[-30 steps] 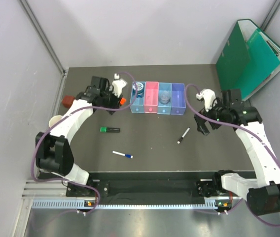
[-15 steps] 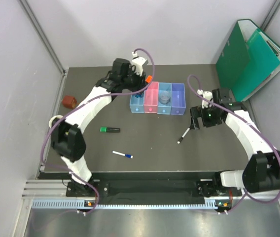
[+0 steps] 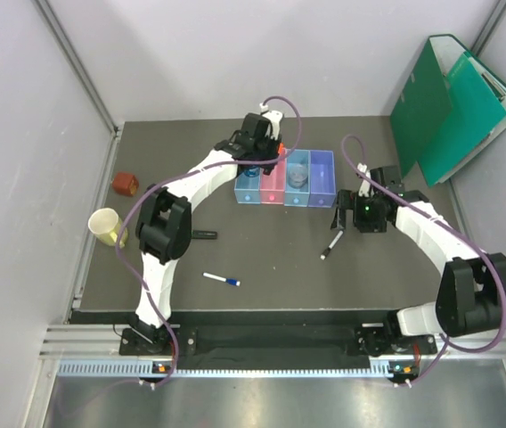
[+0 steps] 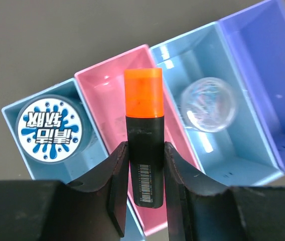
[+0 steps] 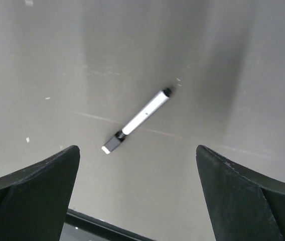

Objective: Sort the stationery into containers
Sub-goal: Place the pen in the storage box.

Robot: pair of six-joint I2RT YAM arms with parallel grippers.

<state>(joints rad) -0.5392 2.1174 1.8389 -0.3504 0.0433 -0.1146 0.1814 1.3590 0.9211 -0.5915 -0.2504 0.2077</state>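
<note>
Next, my left gripper lowers the orange-and-black highlighter (image 4: 143, 135) into the opening of the pink bin, because that bin's bottom lies open beneath it.
My left gripper (image 4: 145, 175) is shut on the orange-and-black highlighter (image 4: 143, 135) and holds it above the pink bin (image 4: 107, 95); in the top view it (image 3: 266, 153) is over the row of bins (image 3: 273, 187). The round tub with a blue-and-white lid (image 4: 49, 129) lies in the left light blue bin (image 4: 17, 108). A small clear-grey piece (image 4: 207, 104) lies in the other light blue bin. The purple-blue bin (image 4: 263, 65) holds nothing. My right gripper (image 5: 136, 150) is open above the black-and-white marker (image 5: 140, 119) on the mat, and shows in the top view (image 3: 340, 217).
A white pen with a blue cap (image 3: 222, 280) lies near the front. The green highlighter (image 3: 205, 234) is partly hidden by my left arm. A reddish-brown eraser (image 3: 126, 183) and a pale yellow cup (image 3: 106, 226) sit at the left. Green folders (image 3: 449, 98) stand at the back right.
My left arm has swung right from the back left to above the bins, carrying the orange highlighter. My right gripper has moved left to above the marker.
</note>
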